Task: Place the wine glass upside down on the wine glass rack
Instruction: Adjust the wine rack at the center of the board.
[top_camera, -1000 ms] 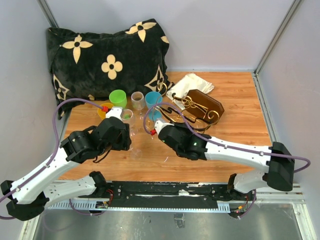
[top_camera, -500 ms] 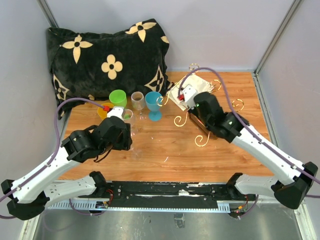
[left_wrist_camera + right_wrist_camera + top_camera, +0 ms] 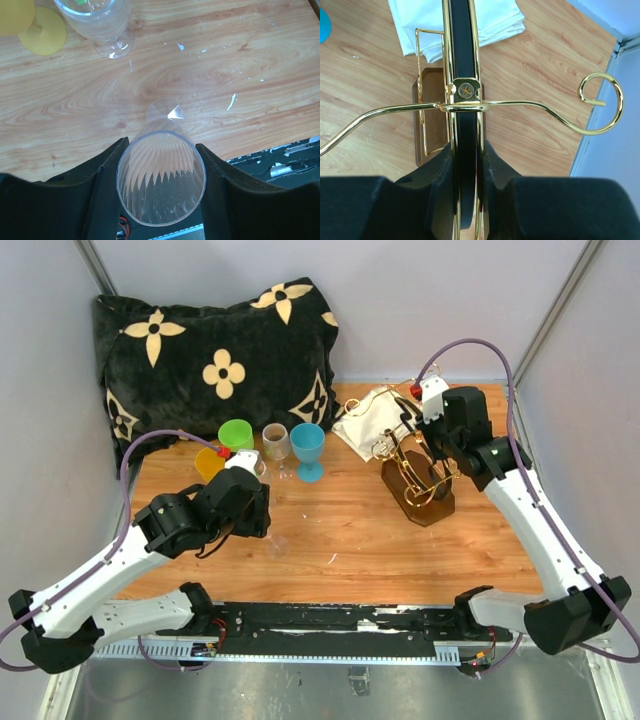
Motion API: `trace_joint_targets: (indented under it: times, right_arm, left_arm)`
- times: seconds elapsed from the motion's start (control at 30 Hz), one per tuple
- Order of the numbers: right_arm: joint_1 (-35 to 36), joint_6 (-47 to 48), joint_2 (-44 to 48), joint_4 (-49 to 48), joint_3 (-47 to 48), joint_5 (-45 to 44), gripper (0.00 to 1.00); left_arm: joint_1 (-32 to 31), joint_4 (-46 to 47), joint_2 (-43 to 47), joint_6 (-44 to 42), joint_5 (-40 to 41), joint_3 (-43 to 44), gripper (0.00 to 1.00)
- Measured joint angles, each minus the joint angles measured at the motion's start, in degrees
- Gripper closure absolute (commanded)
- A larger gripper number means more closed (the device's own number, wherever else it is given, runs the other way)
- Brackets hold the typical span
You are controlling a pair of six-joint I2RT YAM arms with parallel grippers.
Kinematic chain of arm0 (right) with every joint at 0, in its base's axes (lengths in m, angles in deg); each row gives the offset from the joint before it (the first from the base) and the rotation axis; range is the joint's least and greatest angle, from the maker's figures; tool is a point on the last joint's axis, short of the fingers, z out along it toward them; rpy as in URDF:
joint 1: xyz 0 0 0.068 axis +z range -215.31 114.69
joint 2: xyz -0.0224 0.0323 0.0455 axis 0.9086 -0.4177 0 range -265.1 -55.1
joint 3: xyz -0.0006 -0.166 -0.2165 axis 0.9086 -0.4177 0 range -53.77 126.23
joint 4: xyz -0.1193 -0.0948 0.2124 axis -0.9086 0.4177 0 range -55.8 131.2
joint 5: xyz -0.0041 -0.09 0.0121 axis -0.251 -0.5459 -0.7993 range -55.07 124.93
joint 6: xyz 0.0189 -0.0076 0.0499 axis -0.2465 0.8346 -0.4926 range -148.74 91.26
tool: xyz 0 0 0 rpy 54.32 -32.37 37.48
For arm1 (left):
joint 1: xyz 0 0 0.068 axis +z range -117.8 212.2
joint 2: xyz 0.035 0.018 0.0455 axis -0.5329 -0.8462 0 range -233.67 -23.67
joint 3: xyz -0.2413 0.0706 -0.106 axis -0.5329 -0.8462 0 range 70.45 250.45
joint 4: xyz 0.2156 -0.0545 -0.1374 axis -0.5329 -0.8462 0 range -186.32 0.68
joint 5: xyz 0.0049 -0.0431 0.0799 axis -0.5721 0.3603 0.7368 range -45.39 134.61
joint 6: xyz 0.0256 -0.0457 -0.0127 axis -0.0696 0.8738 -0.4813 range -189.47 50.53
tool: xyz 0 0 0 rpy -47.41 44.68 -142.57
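Note:
My right gripper shifts the rack (image 3: 418, 472) to the left in the top view next, then opens, as the rack stands far from the held glass (image 3: 272, 532).
My left gripper (image 3: 161, 146) is shut on the bowl of a clear ribbed wine glass (image 3: 161, 185). The glass's rim faces the wrist camera and its foot (image 3: 165, 110) sits at the table surface. In the top view this gripper (image 3: 264, 508) is left of centre, with the glass (image 3: 272, 532) beside it. The wine glass rack (image 3: 418, 472) stands upright at the right on its dark wooden base (image 3: 428, 508). My right gripper (image 3: 468, 150) is shut on the rack's black oval ring (image 3: 461, 50), from above. Gold hook arms (image 3: 600, 92) spread to both sides.
A second clear glass (image 3: 100, 20) and a yellow goblet (image 3: 46, 35) stand just beyond the held glass. A green cup (image 3: 236, 435), a taupe glass (image 3: 276, 441) and a blue goblet (image 3: 308, 446) stand in a row. A white cloth (image 3: 362, 422) lies behind the rack. A black pillow (image 3: 215, 355) leans against the back wall.
My right arm lifted the rack from lying at the table's centre, carried it right and stood it upright on its base. My left arm and the glass barely moved.

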Motion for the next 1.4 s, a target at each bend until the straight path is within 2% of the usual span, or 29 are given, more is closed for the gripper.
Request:
trace_joint_targets:
  times: [0.5,0.6,0.63,0.73,0.83,0.9,1.23,1.4]
  right_arm:
    - [-5.90,5.20,-8.48,-3.13,5.22,17.66,0.99]
    - [-6.86,7.08,-9.46,-3.13,6.03,19.69,0.95]
    - [-7.17,7.69,-9.92,-3.28,6.34,20.35,0.91]
    - [-7.69,8.57,-10.95,-3.41,7.28,21.57,0.62]
    - [-7.80,8.98,-11.39,-3.28,7.45,22.77,0.38]
    - [-7.80,9.03,-11.41,-3.06,7.45,23.28,0.28]
    - [-7.82,7.17,-4.13,-2.78,7.45,23.98,0.03]
    - [-7.80,4.33,-0.07,-1.36,7.61,23.12,0.00]
  left_arm:
    - [0.00,0.52,-2.29,-1.27,-0.39,1.03,0.55]
    - [0.00,0.59,-2.56,-1.36,-0.44,1.25,0.55]
    - [0.00,0.61,-2.69,-1.40,-0.44,1.27,0.55]
    - [0.00,0.61,-3.02,-1.46,-0.46,1.33,0.55]
    - [0.00,0.63,-3.04,-1.44,-0.44,1.38,0.55]
    - [0.00,0.63,-3.06,-1.44,-0.44,1.51,0.54]
    - [0.00,0.68,-3.39,-1.46,-0.33,2.14,0.55]
    - [0.00,0.72,-3.61,-1.55,0.04,2.54,0.55]
